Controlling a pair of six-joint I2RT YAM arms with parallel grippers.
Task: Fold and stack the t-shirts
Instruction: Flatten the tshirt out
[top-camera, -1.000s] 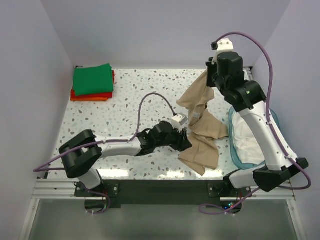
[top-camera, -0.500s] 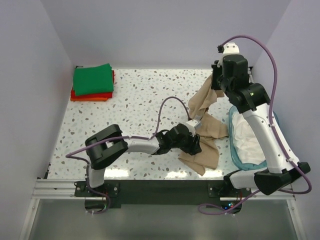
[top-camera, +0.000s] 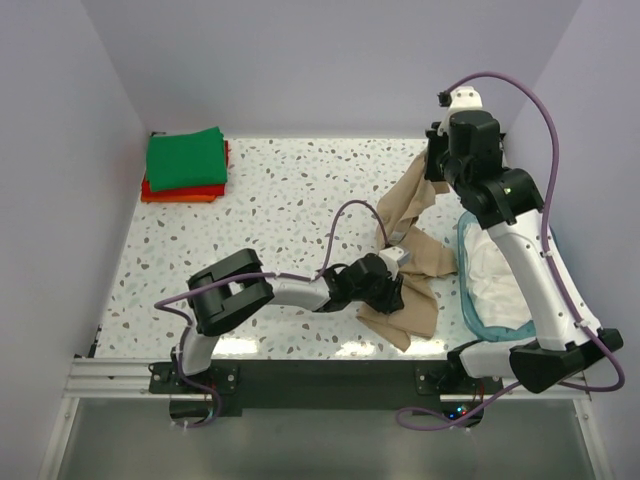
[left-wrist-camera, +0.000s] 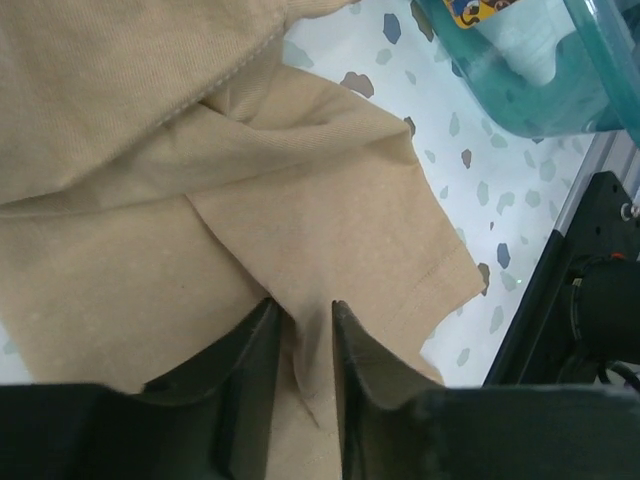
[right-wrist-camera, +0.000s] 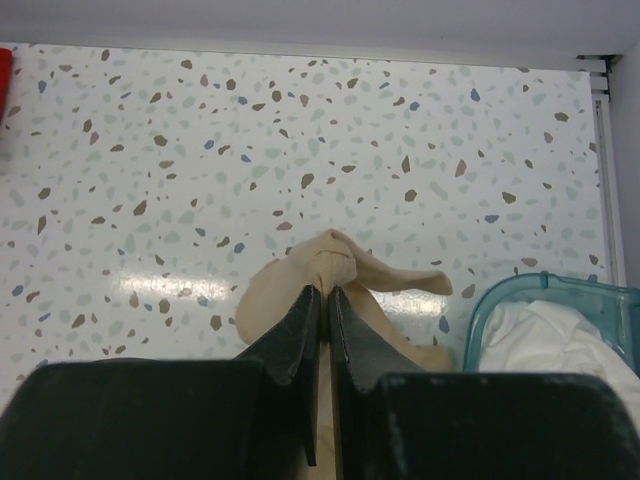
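Note:
My right gripper moves outward next, lowers to the table's far strip (top-camera: 402, 147) and releases the cloth. That strip is bare and the tan-beige t-shirt (top-camera: 418, 255) still hangs crumpled.
The tan-beige t-shirt (top-camera: 418, 255) hangs from my right gripper (top-camera: 433, 165), which is shut on a bunched edge of it (right-wrist-camera: 340, 262) high over the table's back right. Its lower part lies crumpled on the table. My left gripper (top-camera: 398, 290) is low at that lower part, jaws pinched on a fold of the tan cloth (left-wrist-camera: 150, 200) close to a sleeve hem, the left gripper (left-wrist-camera: 300, 315) nearly closed. The bright green t-shirt (top-camera: 186, 158) lies folded on the red-orange one (top-camera: 180, 193) at the back left. The whitish t-shirt (top-camera: 495, 275) lies in the tub.
The translucent blue plastic tub (top-camera: 467, 300) stands at the right edge, beside the tan cloth; it also shows in the left wrist view (left-wrist-camera: 540, 90) and the right wrist view (right-wrist-camera: 480, 320). Speckled tabletop (top-camera: 280, 200) lies between the stack and the arms.
My left arm has reached to the right and its gripper has come onto the lower part of the tan shirt. My right gripper has moved slightly right with the cloth.

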